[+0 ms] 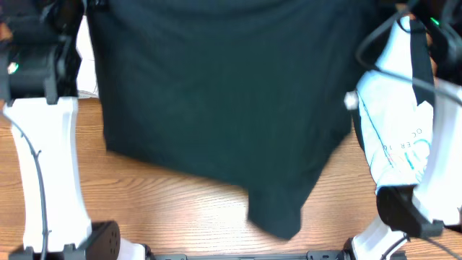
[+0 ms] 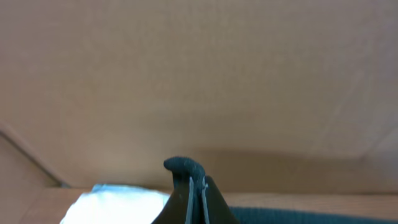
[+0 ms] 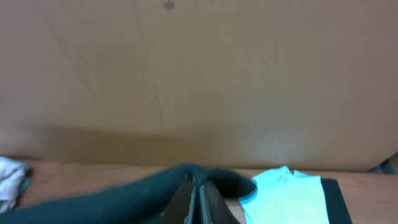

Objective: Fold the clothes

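The black T-shirt (image 1: 224, 108) still hangs above the table, so my right gripper will next go down to the tabletop (image 1: 347, 162) beside the light blue T-shirt and release the fold.
The black T-shirt (image 1: 224, 108) hangs spread out above the table, filling the upper middle of the overhead view; its lower corner droops toward the front edge. My left gripper (image 2: 196, 186) is shut on a bunched fold of the black T-shirt (image 2: 183, 165). My right gripper (image 3: 198, 193) is shut on the black T-shirt (image 3: 112, 199) too. Both grippers are hidden by the arms and cloth in the overhead view. A light blue T-shirt (image 3: 289, 196) lies beside the right gripper.
A light blue printed T-shirt (image 1: 393, 123) lies at the right by the right arm (image 1: 404, 209). The left arm (image 1: 43, 144) stands at the left. A pale blue cloth (image 2: 115, 204) lies low in the left wrist view. A brown wall (image 3: 199, 74) is behind.
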Available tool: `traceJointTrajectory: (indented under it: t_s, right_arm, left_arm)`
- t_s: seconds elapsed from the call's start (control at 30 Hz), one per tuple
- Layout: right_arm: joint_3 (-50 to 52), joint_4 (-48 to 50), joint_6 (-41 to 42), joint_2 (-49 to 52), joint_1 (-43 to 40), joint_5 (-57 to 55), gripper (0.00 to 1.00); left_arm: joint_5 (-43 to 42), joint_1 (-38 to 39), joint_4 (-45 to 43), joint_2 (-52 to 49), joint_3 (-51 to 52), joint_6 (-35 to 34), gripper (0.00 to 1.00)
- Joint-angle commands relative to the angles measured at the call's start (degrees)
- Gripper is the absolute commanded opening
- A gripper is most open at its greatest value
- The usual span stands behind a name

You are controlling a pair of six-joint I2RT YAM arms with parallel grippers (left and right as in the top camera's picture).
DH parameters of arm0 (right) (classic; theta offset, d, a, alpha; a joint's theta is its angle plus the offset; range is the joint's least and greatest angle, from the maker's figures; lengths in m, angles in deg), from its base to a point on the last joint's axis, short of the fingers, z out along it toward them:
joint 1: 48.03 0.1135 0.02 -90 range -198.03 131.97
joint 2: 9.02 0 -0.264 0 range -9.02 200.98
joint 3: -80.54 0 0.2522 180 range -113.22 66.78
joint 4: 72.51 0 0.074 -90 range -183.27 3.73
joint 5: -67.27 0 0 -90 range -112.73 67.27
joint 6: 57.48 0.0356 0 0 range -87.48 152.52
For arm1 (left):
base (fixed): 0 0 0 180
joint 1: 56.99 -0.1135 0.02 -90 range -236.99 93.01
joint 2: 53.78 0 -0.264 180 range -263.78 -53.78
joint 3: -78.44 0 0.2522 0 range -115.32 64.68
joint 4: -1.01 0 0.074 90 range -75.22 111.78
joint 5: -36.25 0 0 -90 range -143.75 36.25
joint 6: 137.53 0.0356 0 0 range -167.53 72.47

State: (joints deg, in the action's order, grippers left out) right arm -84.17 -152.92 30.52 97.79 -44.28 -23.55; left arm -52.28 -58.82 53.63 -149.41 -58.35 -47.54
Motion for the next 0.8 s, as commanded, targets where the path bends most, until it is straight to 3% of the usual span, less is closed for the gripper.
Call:
traceJointTrajectory:
  t_s: [0.0, 0.17, 0.3, 0.5, 0.77]
  right_arm:
    - [-1.0, 3.7, -1.6, -2.0, -0.6, -1.7, 0.04]
    - [-3.9, 3.6, -4.3, -3.1, -0.6, -2.1, 0.04]
    - [-4.6, -1.2, -4.3, -3.9, -0.6, -2.0, 0.04]
    - [1.6, -16.7, -4.2, -3.7, -0.6, 3.5, 0.04]
    - [10.4, -25.7, 0.1, -3.7, -0.6, 3.5, 0.04]
  left_arm:
    - [-0.6, -0.1, -4.0, 0.6, -0.5, 0.3, 0.04]
    - [-1.1, -0.1, -4.5, 1.3, -2.8, 1.8, 0.04]
    - [-2.0, -0.1, 0.4, 2.4, -5.2, 1.8, 0.04]
    - [-1.3, -0.3, 23.7, 0.3, -2.4, 1.7, 0.04]
    - [-3.3, -0.3, 39.7, -6.0, 2.6, -0.5, 0.04]
